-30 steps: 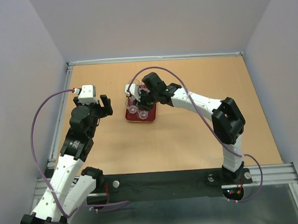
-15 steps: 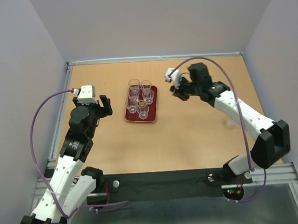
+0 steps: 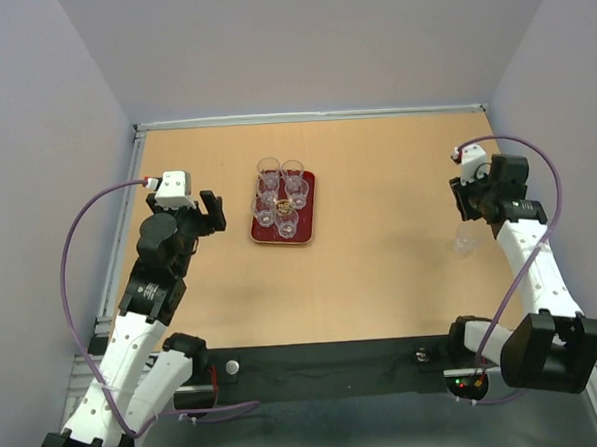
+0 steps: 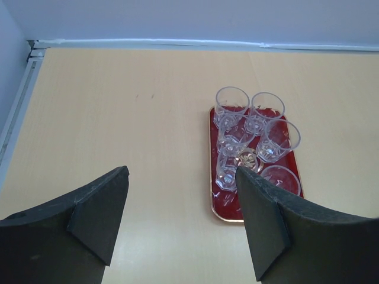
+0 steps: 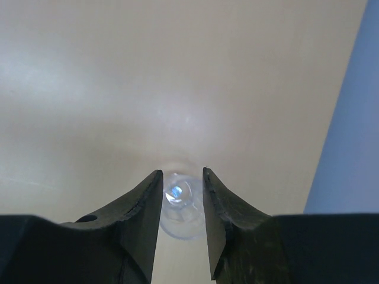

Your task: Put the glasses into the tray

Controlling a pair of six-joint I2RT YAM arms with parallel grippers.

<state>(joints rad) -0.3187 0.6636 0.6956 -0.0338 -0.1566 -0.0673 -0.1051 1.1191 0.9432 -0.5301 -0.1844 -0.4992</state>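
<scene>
One more clear glass is standing off the tray, so the robot should bring its right gripper back and down to close on the side of that glass's rim by the wall [image 3: 473,234] [image 5: 204,223].
The dark red tray [image 3: 305,233] lies at the table's middle left and holds several clear glasses [image 3: 287,224] standing close together. They also show in the left wrist view [image 4: 278,139], on the tray [image 4: 232,206]. One more clear glass [image 3: 464,241] stands on the wood at the right. My right gripper [image 3: 467,206] hovers over it, jaws narrowly open. In the right wrist view the glass [image 5: 180,202] sits in the gap of the gripper [image 5: 181,171], seen from above. My left gripper [image 3: 210,210] is open and empty left of the tray [image 4: 180,171].
Grey-lilac walls close the table at the back and both sides, with a metal rail along the left edge [image 3: 128,212]. The right wall [image 5: 349,118] is close beside the lone glass. Bare wood lies between the tray and the right arm.
My right arm has swung from over the tray, across the table, to the far right, above the lone glass. The glasses on the tray stand uncovered. The left arm has not moved.
</scene>
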